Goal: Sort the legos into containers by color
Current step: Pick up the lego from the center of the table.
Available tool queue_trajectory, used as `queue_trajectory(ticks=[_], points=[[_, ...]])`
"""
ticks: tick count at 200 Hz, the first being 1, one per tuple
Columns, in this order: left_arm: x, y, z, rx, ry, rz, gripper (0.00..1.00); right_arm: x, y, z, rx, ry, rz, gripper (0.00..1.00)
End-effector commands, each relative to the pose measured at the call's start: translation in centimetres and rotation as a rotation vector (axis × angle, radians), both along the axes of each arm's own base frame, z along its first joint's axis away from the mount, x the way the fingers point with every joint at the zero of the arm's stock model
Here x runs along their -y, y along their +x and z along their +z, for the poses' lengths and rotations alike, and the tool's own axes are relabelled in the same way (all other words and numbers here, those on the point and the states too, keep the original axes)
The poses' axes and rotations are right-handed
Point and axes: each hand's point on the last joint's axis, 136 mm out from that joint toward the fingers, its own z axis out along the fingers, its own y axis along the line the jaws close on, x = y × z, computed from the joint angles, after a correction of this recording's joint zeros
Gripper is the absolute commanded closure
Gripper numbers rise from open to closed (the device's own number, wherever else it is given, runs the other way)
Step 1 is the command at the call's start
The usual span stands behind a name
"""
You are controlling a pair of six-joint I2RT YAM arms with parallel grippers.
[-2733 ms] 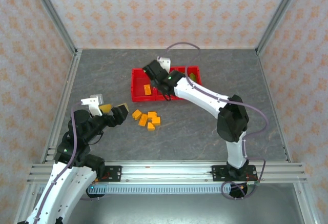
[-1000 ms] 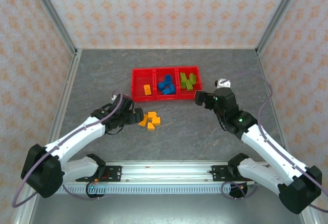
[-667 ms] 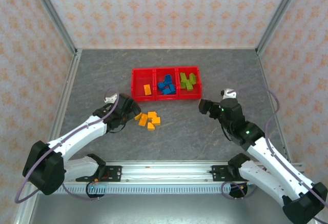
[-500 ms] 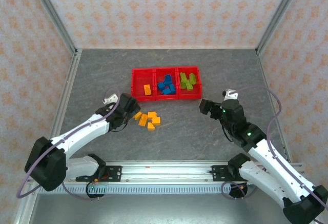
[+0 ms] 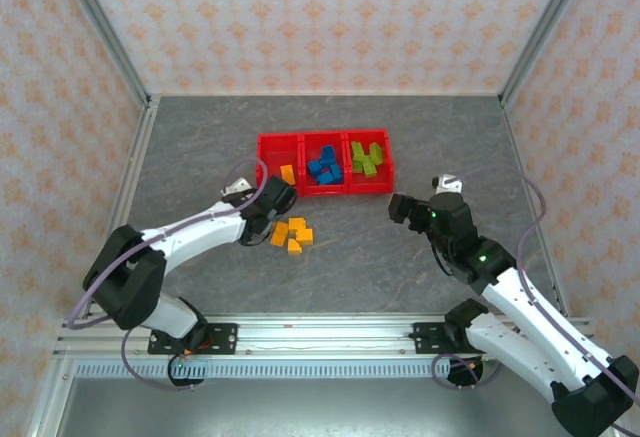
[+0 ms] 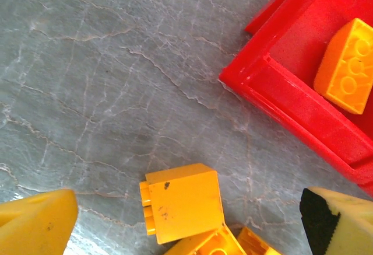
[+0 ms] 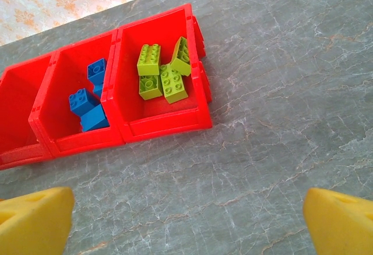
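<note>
The left gripper comes down onto the orange brick lying on its side [image 6: 185,203] next, fingers astride it, as the brick already sits centered between my open fingers.
Three joined red containers [image 5: 325,191] stand mid-table: an orange lego [image 5: 288,174] in the left one, blue legos [image 5: 323,168] in the middle, green legos [image 5: 368,157] in the right. Several orange legos [image 5: 292,234] lie loose in front of the left bin. My left gripper [image 5: 275,200] hovers open over that pile's far edge, by the bin's front corner [image 6: 291,100]; an orange brick [image 6: 183,202] lies on its side between the yellow fingertips [image 6: 35,223]. My right gripper [image 5: 400,207] stands open over bare table, right of and nearer than the bins, facing the green [image 7: 163,71] and blue [image 7: 87,100] bricks.
Grey stone-look table [image 5: 400,257] inside a walled cell with aluminium posts [image 5: 105,42] at the back corners. Bare surface lies around the right gripper and behind the bins. The rail [image 5: 320,337] with both arm bases runs along the near edge.
The left gripper has slid right and away, from left of the orange pile to its far edge by the left bin. The right arm drew back from the bins, then held still.
</note>
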Motion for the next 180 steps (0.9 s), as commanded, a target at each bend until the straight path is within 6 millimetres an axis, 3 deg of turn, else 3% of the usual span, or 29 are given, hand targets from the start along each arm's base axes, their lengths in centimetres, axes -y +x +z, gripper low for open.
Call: queue_trajectory(ticks=[1, 40, 81, 134, 180], points=[[-1.4, -0.2, 0.0, -0.032, 0.138, 0.041, 0.01, 0.6, -0.2, 0.5, 0.020, 0.004, -0.029, 0.00], [0.4, -0.2, -2.2, -0.054, 0.117, 0.001, 0.10, 0.6, -0.4, 0.9, 0.037, 0.018, -0.024, 0.00], [-0.1, -0.7, -3.8, -0.073, 0.148, 0.002, 0.21, 0.6, -0.3, 1.0, 0.039, 0.018, -0.027, 0.00], [0.6, -1.3, -6.7, -0.107, 0.102, -0.043, 0.34, 0.7, -0.4, 1.1, 0.040, 0.019, -0.030, 0.00], [0.0, -1.2, -7.4, -0.117, 0.095, -0.062, 0.48, 0.7, -0.4, 1.0, 0.041, 0.018, -0.032, 0.00]])
